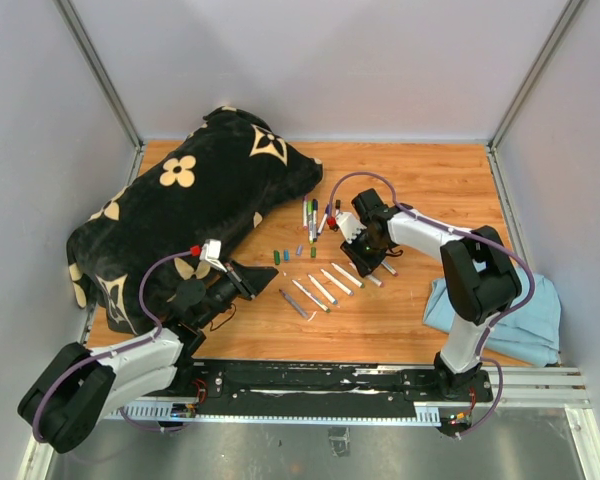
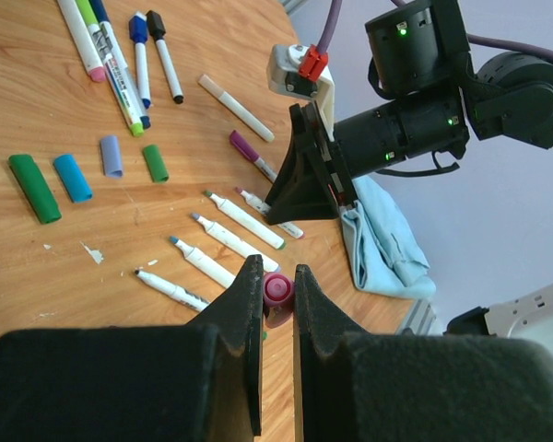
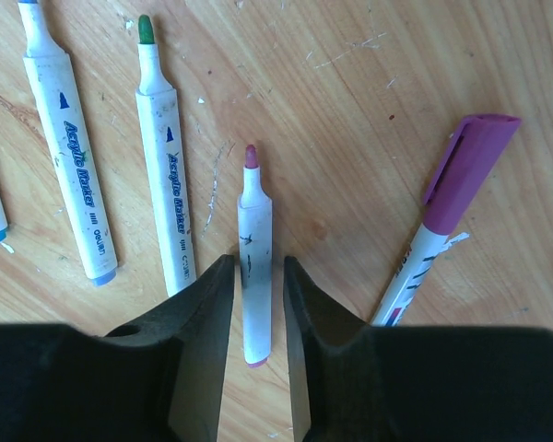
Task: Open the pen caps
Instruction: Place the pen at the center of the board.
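Next, my left gripper moves outward, then down to bare wood (image 2: 199, 162) beside the small green cap, releasing the pink cap (image 2: 277, 289), as loose caps form a row.
My left gripper (image 2: 277, 276) is shut on a pink pen cap (image 2: 277, 289), held above the wooden table (image 1: 420, 180). In the top view the left gripper (image 1: 272, 284) hovers left of a row of uncapped white markers (image 1: 322, 286). My right gripper (image 3: 258, 262) is open and straddles an uncapped pink-tipped marker (image 3: 255, 230) lying flat on the wood, with a gap on each side. Loose caps lie in a row: green (image 2: 34, 187), blue (image 2: 73, 177), lavender (image 2: 111, 156), green (image 2: 155, 163). Several capped pens (image 2: 120, 64) lie beyond them. A purple-capped pen (image 3: 470, 157) lies right of the right gripper.
A large black plush bag with cream flowers (image 1: 200, 195) fills the table's left side. A light blue cloth (image 1: 510, 310) lies at the right edge. Grey walls close in the back and sides. A metal rail (image 1: 330, 385) runs along the near edge.
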`<state>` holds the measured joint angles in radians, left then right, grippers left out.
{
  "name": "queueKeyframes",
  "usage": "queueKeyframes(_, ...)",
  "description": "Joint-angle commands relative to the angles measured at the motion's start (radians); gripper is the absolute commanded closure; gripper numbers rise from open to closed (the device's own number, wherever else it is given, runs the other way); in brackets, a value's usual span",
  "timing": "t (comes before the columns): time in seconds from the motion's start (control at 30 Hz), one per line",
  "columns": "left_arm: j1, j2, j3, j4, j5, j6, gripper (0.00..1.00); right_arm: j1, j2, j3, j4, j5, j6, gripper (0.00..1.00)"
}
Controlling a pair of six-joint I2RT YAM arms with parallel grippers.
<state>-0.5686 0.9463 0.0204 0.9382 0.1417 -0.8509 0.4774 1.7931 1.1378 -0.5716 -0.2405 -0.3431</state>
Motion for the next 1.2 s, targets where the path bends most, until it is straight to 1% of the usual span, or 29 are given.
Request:
queueKeyframes(0.0,0.007,0.007,0.018,0.039,0.014,0.0,1.0,-0.024,0.01,0.019,-0.005,0.003,0.012,0.69)
queueKeyframes(0.2,0.007,0.021,0.025,0.043,0.023,-0.006,1.0,-0.024,-0.015,0.019,-0.006,0.006,0.009,0.65)
queueKeyframes(0.47,-0.006,0.069,0.049,0.042,0.022,-0.017,1.0,-0.026,-0.097,0.01,-0.005,0.008,-0.009,0.62)
queueKeyframes(0.77,-0.105,0.152,0.099,0.042,-0.082,0.002,1.0,-0.035,-0.181,-0.004,-0.007,-0.025,-0.033,0.59)
queueKeyframes(0.97,-0.168,0.237,0.148,0.041,-0.148,0.006,1.0,-0.054,-0.257,-0.013,-0.023,-0.061,-0.075,0.58)
queueKeyframes(1.17,-0.211,0.345,0.22,0.033,-0.208,0.01,1.0,-0.098,-0.315,-0.024,-0.025,-0.078,-0.085,0.57)
